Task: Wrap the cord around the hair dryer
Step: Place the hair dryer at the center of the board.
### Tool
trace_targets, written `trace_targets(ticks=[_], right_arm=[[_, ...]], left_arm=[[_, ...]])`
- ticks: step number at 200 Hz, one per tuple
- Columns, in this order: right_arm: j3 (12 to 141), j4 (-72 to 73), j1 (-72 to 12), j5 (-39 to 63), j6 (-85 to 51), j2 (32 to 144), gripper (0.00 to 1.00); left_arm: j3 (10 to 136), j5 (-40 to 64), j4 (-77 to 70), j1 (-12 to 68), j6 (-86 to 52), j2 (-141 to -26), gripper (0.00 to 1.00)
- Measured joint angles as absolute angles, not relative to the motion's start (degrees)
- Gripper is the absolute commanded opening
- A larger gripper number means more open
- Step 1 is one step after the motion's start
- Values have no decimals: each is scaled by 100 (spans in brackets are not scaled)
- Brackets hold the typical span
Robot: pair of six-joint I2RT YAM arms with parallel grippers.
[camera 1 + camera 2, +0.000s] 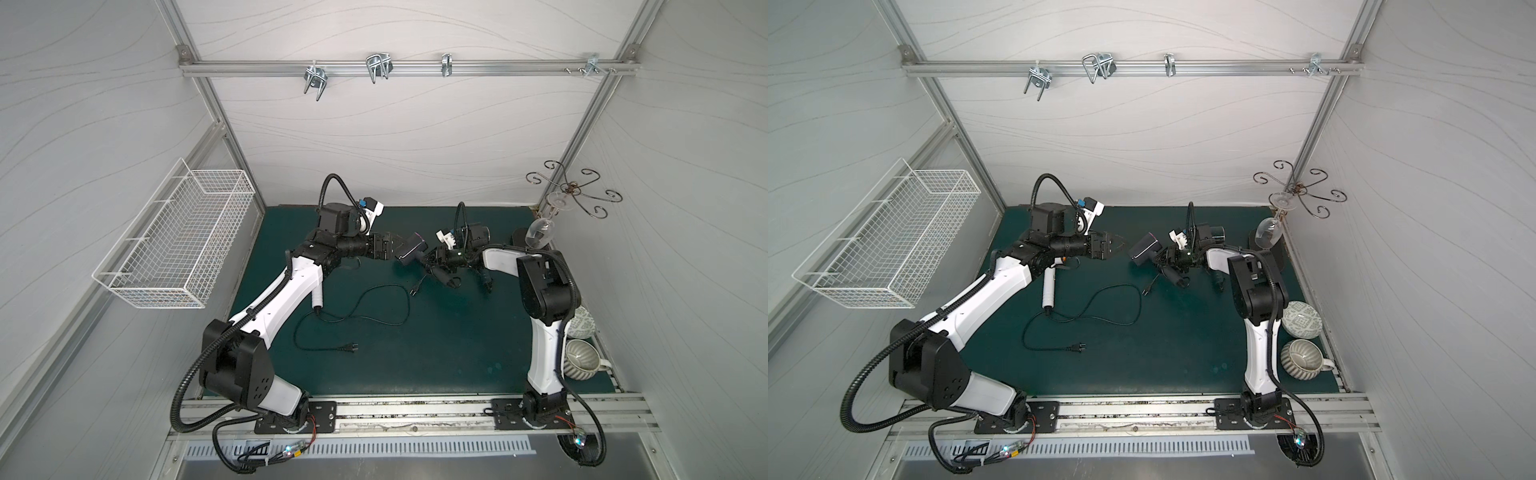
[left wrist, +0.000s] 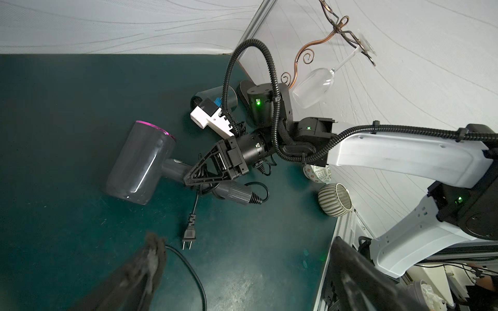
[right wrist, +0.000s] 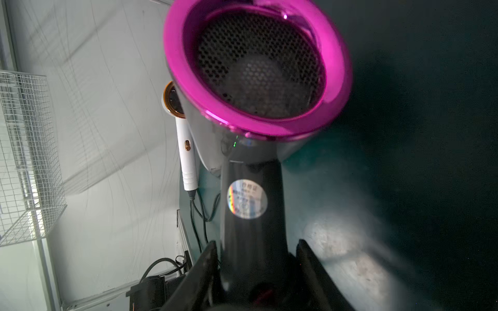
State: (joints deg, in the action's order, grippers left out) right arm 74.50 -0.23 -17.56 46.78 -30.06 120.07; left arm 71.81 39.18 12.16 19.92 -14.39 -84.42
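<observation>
My right gripper brings the hair dryer, cord looped around its handle, down to the green mat (image 1: pixel 432 297) below the gripper next and releases it.
A dark grey hair dryer (image 1: pixel 409 249) (image 1: pixel 1144 251) (image 2: pixel 140 164) with a magenta rim (image 3: pixel 256 67) hangs above the green mat. My right gripper (image 1: pixel 432 264) (image 1: pixel 1163 266) (image 2: pixel 188 179) (image 3: pixel 256 245) is shut on its handle. The black cord (image 2: pixel 202 175) is bunched in loops around the handle by the fingers. Its plug (image 2: pixel 188 237) (image 1: pixel 415 289) dangles free below. My left gripper (image 1: pixel 392 244) (image 1: pixel 1115 245) (image 2: pixel 246 242) stands wide open just left of the dryer's barrel, holding nothing.
A white hair dryer (image 1: pixel 318 295) (image 3: pixel 186 156) lies under my left arm, its black cord (image 1: pixel 374 320) looped across the mat. A wire basket (image 1: pixel 174 245) hangs on the left wall. A wine glass (image 1: pixel 540 232) hangs at the back right, above a bowl (image 1: pixel 584 324) and a ribbed cup (image 1: pixel 582 357).
</observation>
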Motion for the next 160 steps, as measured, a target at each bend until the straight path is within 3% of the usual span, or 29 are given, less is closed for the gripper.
trace_targets(ticks=[28, 57, 112, 160], right_arm=[[7181, 89, -1754, 4626, -2952, 12005, 1], [6901, 137, -1822, 4506, -2794, 11944, 50], [6447, 204, -1999, 4136, -2665, 11428, 98], [6388, -40, -1999, 3754, -2596, 11155, 99]], left_arm=[[7078, 3850, 1214, 1992, -1433, -8270, 98], [7043, 3809, 1212, 1992, -1428, -8232, 98], [6949, 3769, 1212, 1992, -1428, -8232, 98], [6836, 3680, 1214, 1992, -1437, -8204, 98]])
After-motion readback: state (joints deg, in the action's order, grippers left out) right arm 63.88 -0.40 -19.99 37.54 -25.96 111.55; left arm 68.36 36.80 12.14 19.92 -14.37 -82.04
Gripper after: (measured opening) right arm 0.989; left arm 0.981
